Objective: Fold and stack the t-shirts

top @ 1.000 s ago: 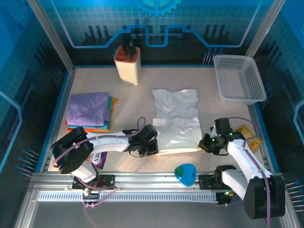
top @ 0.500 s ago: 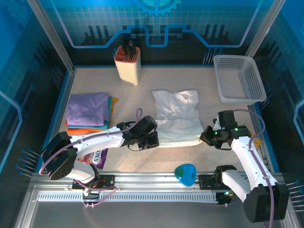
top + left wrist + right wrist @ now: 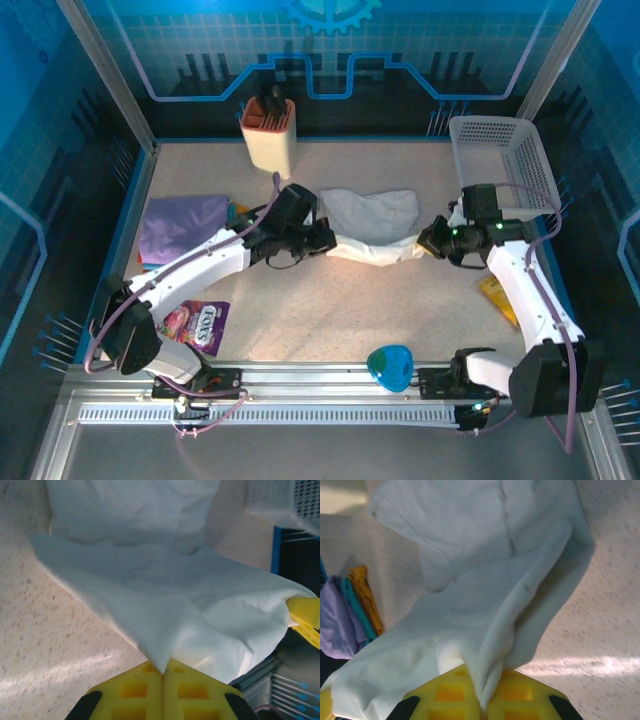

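Note:
The lifted edge of the white t-shirt still hangs short of the t-shirt's far corner. My left gripper needs to carry the corner it is pinching outward and down onto that far corner next.
A white t-shirt [image 3: 372, 222] lies at mid-table, its near edge lifted and carried back over the far half. My left gripper [image 3: 328, 240] is shut on that edge's left corner, and the cloth [image 3: 150, 605] runs pinched between its yellow fingers [image 3: 137, 690]. At the right corner my right gripper [image 3: 428, 242] is shut on a bunched fold of the same shirt [image 3: 480, 595]. A folded lavender t-shirt [image 3: 182, 226] tops a pile with orange and teal edges at the left, also in the right wrist view as the lavender pile [image 3: 340, 620].
A white perforated basket [image 3: 505, 165] stands at the back right. A cream holder with dark tools [image 3: 270, 130] is at the back centre. A purple snack packet [image 3: 196, 326] lies front left, a yellow packet [image 3: 497, 298] at the right, a blue dish [image 3: 389, 366] on the front rail.
Both grippers have carried the shirt's near edge up and toward the back of the table, folding it over. The purple snack packet is now uncovered.

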